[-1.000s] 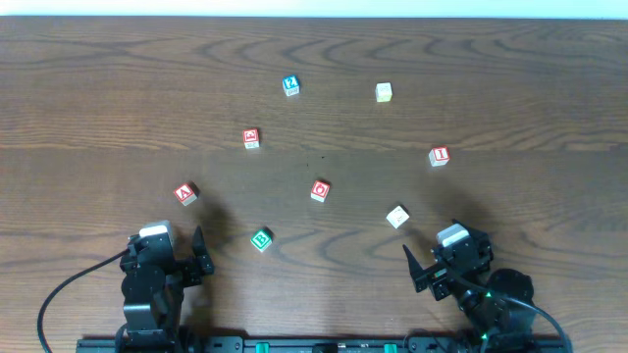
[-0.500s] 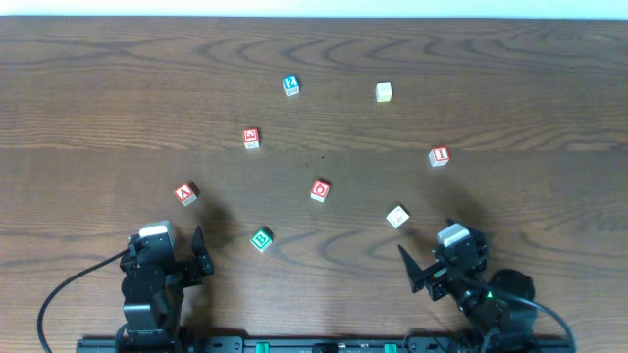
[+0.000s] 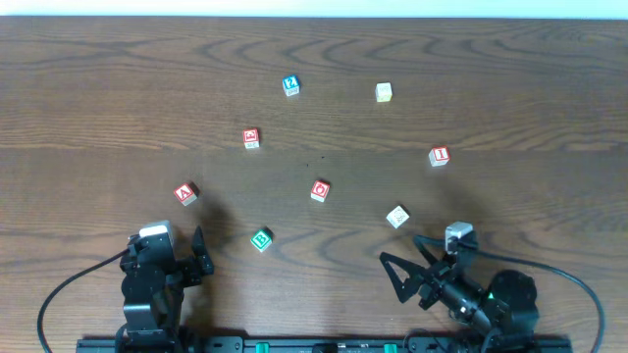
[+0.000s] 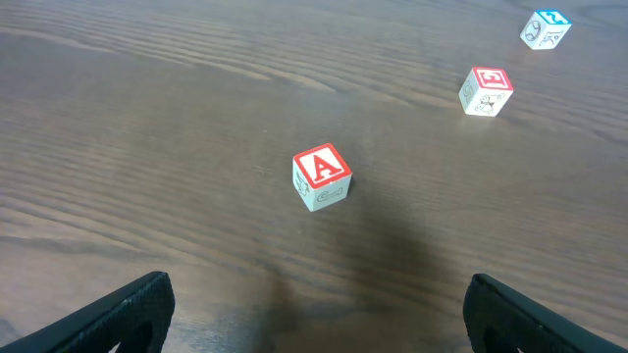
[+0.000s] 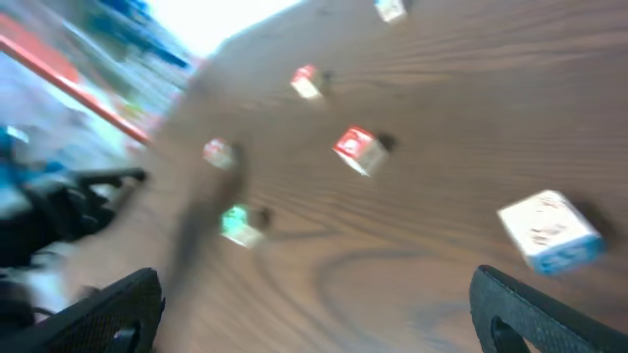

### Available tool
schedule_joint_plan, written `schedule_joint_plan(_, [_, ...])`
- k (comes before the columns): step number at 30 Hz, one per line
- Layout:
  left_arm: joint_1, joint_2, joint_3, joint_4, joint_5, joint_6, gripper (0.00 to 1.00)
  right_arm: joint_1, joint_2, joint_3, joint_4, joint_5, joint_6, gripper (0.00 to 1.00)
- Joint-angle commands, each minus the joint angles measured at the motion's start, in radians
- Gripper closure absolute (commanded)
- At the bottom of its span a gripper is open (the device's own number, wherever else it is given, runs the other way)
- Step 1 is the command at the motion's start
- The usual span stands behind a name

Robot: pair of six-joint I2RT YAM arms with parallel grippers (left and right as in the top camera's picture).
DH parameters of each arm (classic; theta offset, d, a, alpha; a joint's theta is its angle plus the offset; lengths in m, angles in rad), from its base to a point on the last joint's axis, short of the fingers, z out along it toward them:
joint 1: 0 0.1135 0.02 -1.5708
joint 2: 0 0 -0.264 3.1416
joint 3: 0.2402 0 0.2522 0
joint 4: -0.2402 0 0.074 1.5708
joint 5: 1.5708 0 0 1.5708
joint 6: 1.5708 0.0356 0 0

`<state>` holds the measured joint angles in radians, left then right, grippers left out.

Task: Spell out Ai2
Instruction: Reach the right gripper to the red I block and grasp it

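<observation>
My right gripper is going to reach outward next and turn out of its sideways pose. Then it will go down over the red I cube beyond the white cube.
The red A cube lies at the left, ahead of my left gripper, and sits mid-frame in the left wrist view. The red I cube lies at the right. The blue 2 cube lies far back, and shows at the top right of the left wrist view. My left gripper is open and empty, short of the A cube. My right gripper is open and empty, turned leftward near the front edge. Its wrist view is blurred.
A red O cube, a green B cube, another red-topped cube, a white cube and a pale yellow cube are scattered on the wooden table. The white cube lies just beyond my right gripper.
My right gripper has swung to the left and risen toward the front edge. The left arm and all the cubes have not moved.
</observation>
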<state>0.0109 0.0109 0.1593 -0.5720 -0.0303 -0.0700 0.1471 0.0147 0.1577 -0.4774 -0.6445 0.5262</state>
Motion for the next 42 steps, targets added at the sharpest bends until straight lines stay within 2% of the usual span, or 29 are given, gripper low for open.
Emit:
schedule_joint_plan(1, [-0.004, -0.006, -0.010, 0.000, -0.013, 0.014, 0.05, -0.008, -0.009, -0.002, 0.127, -0.063, 0.156, 0.01])
schedule_joint_plan(4, [-0.004, -0.006, -0.010, 0.000, -0.013, 0.014, 0.05, -0.008, -0.008, -0.002, 0.343, 0.034, 0.162, 0.01])
schedule_joint_plan(6, [-0.004, -0.006, -0.010, 0.000, -0.013, 0.014, 0.05, -0.011, 0.007, 0.001, 0.407, 0.150, 0.195, 0.01])
schedule_joint_plan(11, [-0.004, -0.006, -0.010, 0.000, -0.013, 0.014, 0.05, -0.019, 0.147, 0.032, 0.445, 0.299, 0.154, 0.01])
schedule_joint_plan(18, [-0.004, -0.006, -0.010, 0.000, -0.013, 0.014, 0.05, -0.068, 0.563, 0.217, 0.455, 0.356, -0.005, 0.01])
schedule_joint_plan(21, [-0.004, -0.006, -0.010, 0.000, -0.013, 0.014, 0.05, -0.082, 0.753, 0.340, 0.386, 0.357, -0.106, 0.01])
schedule_joint_plan(25, [-0.004, -0.006, -0.010, 0.000, -0.013, 0.014, 0.05, -0.090, 1.021, 0.548, 0.199, 0.365, -0.289, 0.02])
schedule_joint_plan(34, [-0.004, -0.006, -0.010, 0.000, -0.013, 0.014, 0.05, -0.090, 1.522, 0.996, -0.214, 0.676, -0.575, 0.02])
schedule_joint_plan(42, [-0.004, -0.006, -0.010, 0.000, -0.013, 0.014, 0.05, -0.117, 1.775, 1.109, -0.264, 0.694, -0.712, 0.08])
